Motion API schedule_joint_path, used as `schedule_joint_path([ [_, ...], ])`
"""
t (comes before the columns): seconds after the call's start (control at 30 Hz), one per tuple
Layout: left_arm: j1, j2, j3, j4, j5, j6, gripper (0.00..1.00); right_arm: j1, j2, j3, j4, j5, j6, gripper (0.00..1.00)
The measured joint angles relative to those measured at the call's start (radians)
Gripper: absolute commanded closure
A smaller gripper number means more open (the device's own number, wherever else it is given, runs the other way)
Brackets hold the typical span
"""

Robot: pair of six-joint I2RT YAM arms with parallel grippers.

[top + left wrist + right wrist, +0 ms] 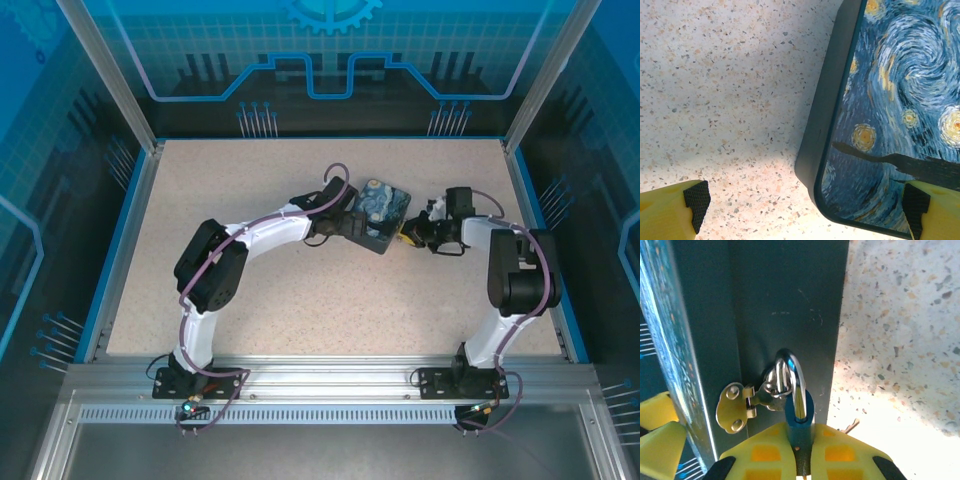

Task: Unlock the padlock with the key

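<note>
The robot will next move the padlock's body in its right gripper back and toward the box's near corner (383,249) and release it, because the shackle is hooked through the hasp.
The padlock (799,412) has a blue body and a silver shackle, hooked through a metal hasp (735,407) on the dark side of the starry-night box (383,210). My right gripper (800,440) is shut on the padlock's body, its yellow fingers pressed to either side. A thin metal tip (852,426), possibly the key, pokes out on the table just past the right finger; I cannot tell for sure. At the box's opposite side, my left gripper (806,201) stands wide open, with one pad (697,200) over the table and the other over the painted lid (900,100).
The box sits mid-table on the speckled tabletop (300,300), between the two arms. A blue raised rim (120,240) and metal posts border the table. Open tabletop lies in front of and behind the box.
</note>
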Motion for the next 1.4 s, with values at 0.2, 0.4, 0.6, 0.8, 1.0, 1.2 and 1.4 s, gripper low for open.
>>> schedule_joint_path([
  [0.2,0.024,0.006,0.031,-0.048,0.0,0.03,0.01,0.055,-0.048,-0.012,-0.091,0.08,-0.062,1.0],
  [0.4,0.037,0.014,0.064,-0.1,0.006,0.055,0.01,0.113,-0.103,-0.063,-0.113,0.144,-0.068,1.0],
  [0.6,0.042,0.02,0.089,-0.137,0.006,0.076,0.01,0.167,-0.124,-0.069,-0.154,0.252,-0.067,1.0],
  [0.8,0.047,0.019,0.099,-0.164,0.006,0.085,0.01,0.22,-0.116,-0.016,-0.243,0.374,-0.042,1.0],
  [1.0,0.048,0.008,0.099,-0.197,0.006,0.098,0.01,0.285,-0.114,0.004,-0.291,0.478,0.013,1.0],
  [1.2,0.061,-0.014,0.098,-0.269,0.005,0.109,0.01,0.359,-0.131,-0.007,-0.312,0.518,0.079,1.0],
  [1.4,0.072,-0.042,0.078,-0.317,0.006,0.108,0.01,0.395,-0.149,-0.069,-0.267,0.518,0.126,1.0],
])
